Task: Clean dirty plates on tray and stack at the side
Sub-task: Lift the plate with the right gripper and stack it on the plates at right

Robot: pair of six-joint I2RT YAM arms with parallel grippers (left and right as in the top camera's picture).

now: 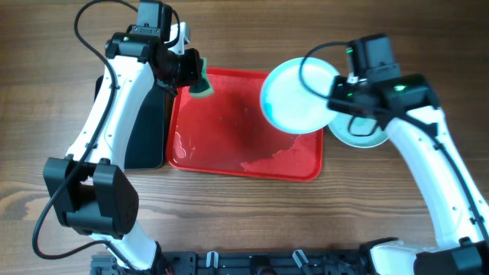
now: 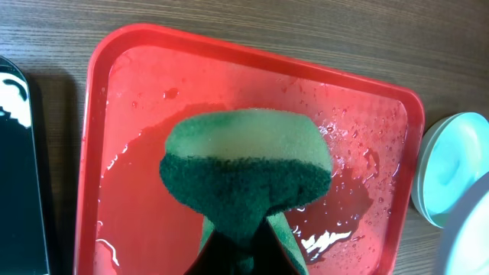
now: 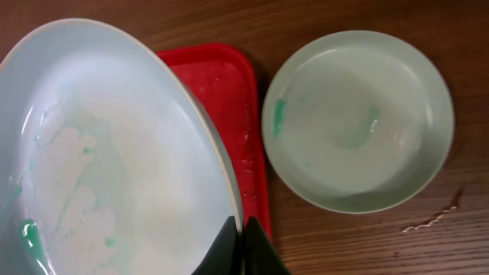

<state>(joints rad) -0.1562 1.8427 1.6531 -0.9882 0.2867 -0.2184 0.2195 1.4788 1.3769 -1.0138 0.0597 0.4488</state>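
Note:
The right gripper moves to the right in the overhead view, then down, and releases the plate's rim there next, because the second pale plate [image 1: 361, 134] [image 3: 358, 122] sits beside the tray.
The red tray [image 1: 229, 149] lies mid-table, wet with puddles and holding no plates; it also shows in the left wrist view [image 2: 137, 114] and the right wrist view [image 3: 229, 92]. My left gripper [image 1: 192, 72] is shut on a green sponge [image 1: 203, 82], held above the tray's far left corner [image 2: 244, 164]. My right gripper [image 1: 336, 98] is shut on the rim of a pale turquoise plate [image 1: 296, 95], tilted over the tray's right end, with faint green smears [image 3: 107, 153]. A second pale plate [image 3: 357, 118] [image 1: 357, 137] sits on the table right of the tray, partly under my right arm. A third plate is not seen.
A black tray [image 1: 145, 126] lies left of the red tray, mostly under my left arm; its edge shows in the left wrist view [image 2: 19, 168]. Small water drops lie on the wood near the plate on the table [image 3: 432, 218].

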